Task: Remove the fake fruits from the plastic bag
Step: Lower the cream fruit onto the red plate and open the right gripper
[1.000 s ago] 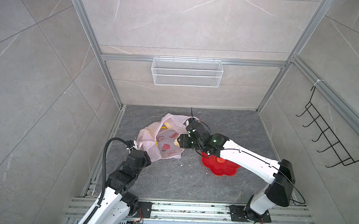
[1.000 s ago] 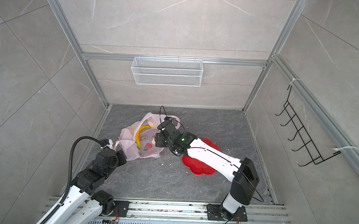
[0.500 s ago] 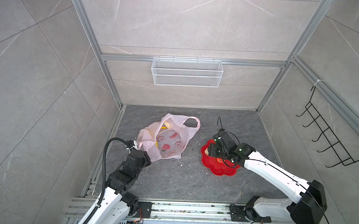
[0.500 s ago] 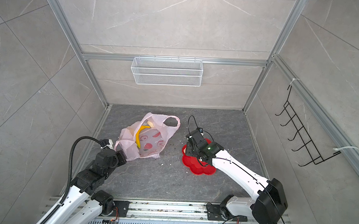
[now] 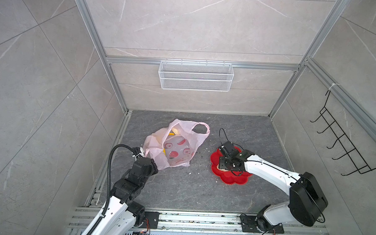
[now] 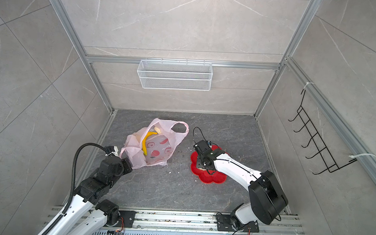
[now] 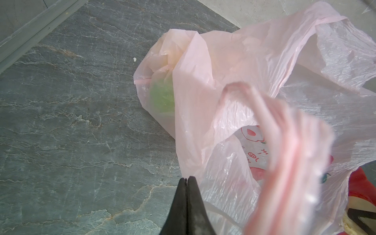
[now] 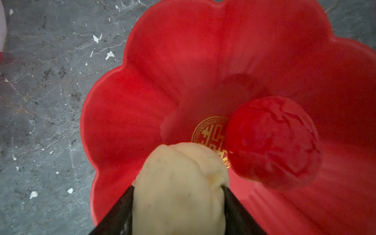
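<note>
The red dish's hollow (image 8: 179, 131) is just below, so my right gripper will next stay low and open its fingers to release the beige lumpy fruit.
The pale-pink plastic bag (image 5: 181, 150) (image 6: 159, 151) lies crumpled left of centre, mouth facing front right. Inside it show a yellow banana (image 6: 145, 142), a beige lumpy piece (image 6: 157, 129) and, through the film, a green ball (image 7: 162, 97). My left gripper (image 7: 186, 179) (image 5: 153, 162) is shut at the bag's near handle, whose loop rises close past the lens. My right gripper (image 8: 179, 186) (image 5: 223, 165) is shut on another beige lumpy fruit (image 8: 179, 183), held low over the red flower-shaped dish (image 8: 162, 50) (image 5: 234, 179). A small red fruit (image 8: 272, 140) lies in the dish.
A white wire basket (image 5: 195, 75) hangs on the back wall. A black hook rack (image 5: 343, 142) is fixed to the right wall. Small white crumbs (image 8: 109, 55) dot the dark floor between bag and dish. An aluminium rail (image 5: 116, 145) runs along the left floor edge.
My right gripper has come away from the bag's mouth and swung right and nearer, carrying the beige fruit over the red dish. The left arm and the bag's near handle have stayed put.
</note>
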Available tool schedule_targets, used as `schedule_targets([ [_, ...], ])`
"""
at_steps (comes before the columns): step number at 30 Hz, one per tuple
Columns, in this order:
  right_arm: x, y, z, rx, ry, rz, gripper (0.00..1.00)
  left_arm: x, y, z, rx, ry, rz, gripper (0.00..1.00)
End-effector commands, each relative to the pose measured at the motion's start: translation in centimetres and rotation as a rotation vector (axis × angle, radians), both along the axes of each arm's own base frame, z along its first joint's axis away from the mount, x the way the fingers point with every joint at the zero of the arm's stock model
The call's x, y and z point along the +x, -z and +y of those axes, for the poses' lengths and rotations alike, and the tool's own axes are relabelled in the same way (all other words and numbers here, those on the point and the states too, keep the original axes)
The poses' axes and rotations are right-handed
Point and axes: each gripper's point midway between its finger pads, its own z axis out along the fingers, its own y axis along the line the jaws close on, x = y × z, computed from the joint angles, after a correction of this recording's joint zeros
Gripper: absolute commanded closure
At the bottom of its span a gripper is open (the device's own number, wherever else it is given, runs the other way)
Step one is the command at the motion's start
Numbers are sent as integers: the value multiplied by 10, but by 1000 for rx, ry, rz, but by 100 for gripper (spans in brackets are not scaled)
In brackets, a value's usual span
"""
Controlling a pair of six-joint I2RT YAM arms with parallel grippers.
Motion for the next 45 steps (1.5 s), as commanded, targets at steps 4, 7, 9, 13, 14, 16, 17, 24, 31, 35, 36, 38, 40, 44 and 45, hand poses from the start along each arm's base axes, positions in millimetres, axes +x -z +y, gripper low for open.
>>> schedule_targets([
  [4,10,4,5,0,-24,3,49,3,-14,3,14,-9,-34,100],
  [7,9,10,3,-5,-17,13,47,2,-14,3,15,-10,-32,100],
  [9,9,14,3,-6,-14,19,46,1,-14,4,20,-9,-25,100],
  [13,9,19,3,-8,-10,30,43,-1,-15,6,26,-12,-21,100],
  [14,9,20,3,-9,-8,32,42,-2,-15,6,27,-13,-20,100],
  [16,10,20,3,-8,-8,31,40,-3,-16,8,31,-18,-21,100],
  [17,10,21,2,-11,-8,32,39,-4,-16,8,31,-21,-22,100],
  [24,10,21,1,-20,-5,34,33,-7,-16,11,38,-27,-22,100],
  [31,12,13,0,-22,-4,19,23,-7,-18,13,46,-30,-26,100],
  [35,14,-1,-2,-30,-7,-3,20,-6,-20,13,46,-31,-33,100],
  [36,14,-4,-2,-30,-6,-7,19,-6,-21,13,45,-32,-34,100],
  [38,14,-10,-3,-30,-7,-14,18,-6,-22,13,45,-30,-38,100],
  [40,14,-16,-3,-27,-8,-23,18,-6,-25,14,47,-32,-46,100],
  [44,15,-38,-4,-21,-19,-56,18,-5,-28,14,53,-31,-55,100],
  [45,16,-45,-4,-19,-22,-66,18,-5,-29,14,51,-32,-58,100],
])
